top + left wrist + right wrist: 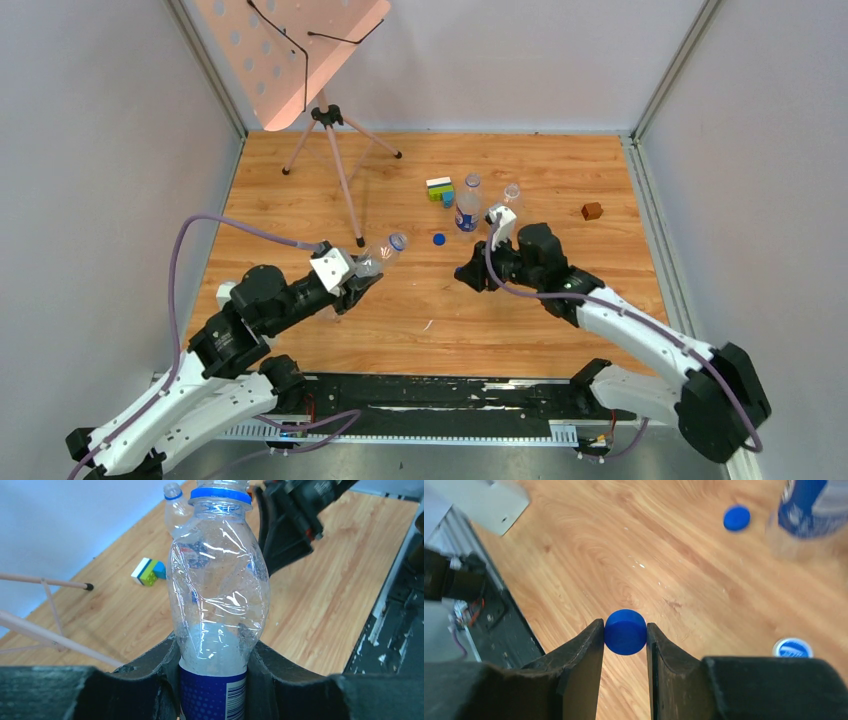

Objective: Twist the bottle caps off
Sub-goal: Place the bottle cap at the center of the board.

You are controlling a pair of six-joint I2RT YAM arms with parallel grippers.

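The held cap goes down and to the right gripper's left in the top view next, onto clear wood by the loose cap [429,270], where the gripper releases it.
My left gripper [360,276] is shut on a clear crinkly bottle [378,258] with a blue label and holds it tilted above the table. In the left wrist view [212,652] the fingers clamp this bottle [217,590] at its label; its blue neck ring [220,494] shows, and the top is cut off by the frame. My right gripper [466,275] is to the right of the bottle mouth. In the right wrist view [625,630] it is shut on a dark blue cap [625,632] above the wood. A loose blue cap [439,239] lies on the table and also shows in the right wrist view [737,518].
Two more bottles [468,208] [512,195] stand behind the right gripper. A toy block cluster [440,189] sits beside them and a brown cube [592,211] at the far right. A tripod stand [335,160] is at the back left. A round white-rimmed blue cap [793,648] lies below the right gripper.
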